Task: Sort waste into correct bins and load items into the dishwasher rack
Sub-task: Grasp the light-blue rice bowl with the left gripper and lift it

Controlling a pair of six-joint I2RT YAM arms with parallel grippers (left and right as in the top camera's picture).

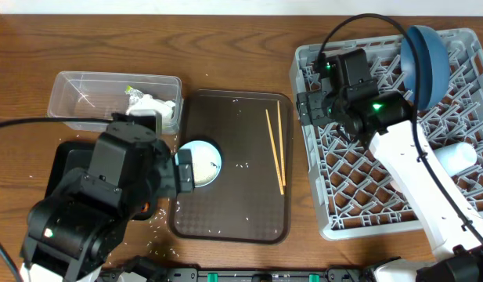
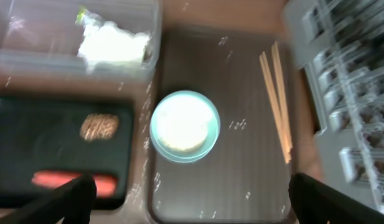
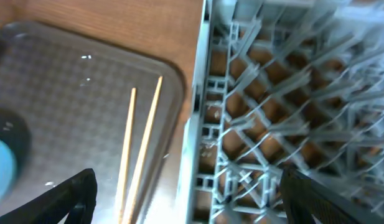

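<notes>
The side of the light blue bowl facing the black tray is clear of the chopsticks. My left gripper should move down and outward onto the bowl's rim there next.
The small light blue bowl (image 1: 202, 164) (image 2: 184, 126) sits on the brown serving tray, with two chopsticks (image 1: 276, 149) (image 2: 277, 99) (image 3: 139, 155) to its right. My left gripper (image 2: 192, 208) is open and empty above the tray's left edge. The carrot (image 2: 73, 181) and the brown lump (image 2: 99, 126) lie in the black tray (image 2: 30, 137). The wrappers (image 1: 151, 106) (image 2: 114, 43) lie in the clear tub (image 1: 77, 98). My right gripper (image 3: 192, 205) is open and empty over the left edge of the rack (image 1: 460, 227) (image 3: 291, 112). The dark blue plate (image 1: 427, 63) stands in the rack. A light cup (image 1: 460, 157) lies in it. The pink cup is out of view.
The brown serving tray (image 1: 233, 211) (image 3: 67, 93) lies between the bins and the rack. Loose rice grains (image 2: 238, 124) are scattered on it and on the table by its left edge. My left arm covers most of the black tray in the overhead view.
</notes>
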